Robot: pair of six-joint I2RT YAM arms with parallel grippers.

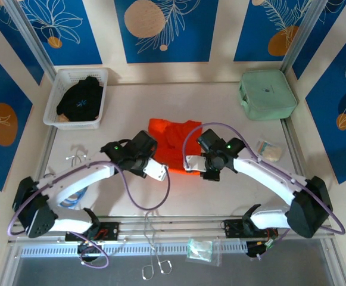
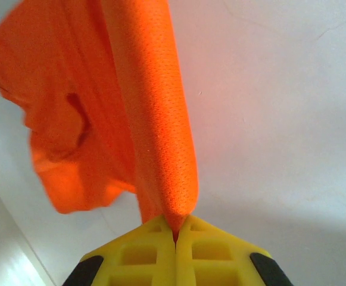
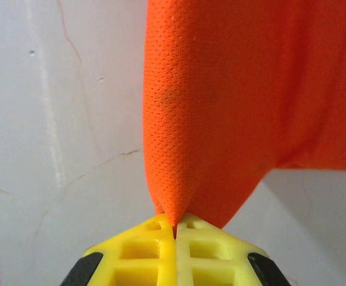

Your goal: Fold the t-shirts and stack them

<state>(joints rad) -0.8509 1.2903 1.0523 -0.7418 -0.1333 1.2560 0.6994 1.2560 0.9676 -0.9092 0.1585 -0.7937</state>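
Note:
My right gripper moves outward next, lowers the pinched point to the orange t-shirt's far edge (image 1: 192, 123) and releases it, since that edge lies outward of the gripper.
A bright orange t-shirt (image 1: 174, 142) lies bunched in the middle of the white table. My left gripper (image 1: 158, 169) is at its near left edge and my right gripper (image 1: 192, 163) at its near right edge. In the left wrist view the yellow fingers (image 2: 149, 250) are shut on a fold of the orange t-shirt (image 2: 155, 119), lifted off the table. In the right wrist view my right gripper (image 3: 175, 226) is likewise shut on a pinched point of the orange fabric (image 3: 232, 107). A black t-shirt (image 1: 81, 98) with a pale-blue mark sits crumpled in a white basket (image 1: 77, 72) at the back left.
A mint-green case (image 1: 267, 94) stands at the back right. A small packet (image 1: 269, 149) lies right of my right arm, a blue stethoscope (image 1: 74, 199) on the left. A plastic bag (image 1: 201, 250) and metal forceps (image 1: 155, 266) lie at the near edge.

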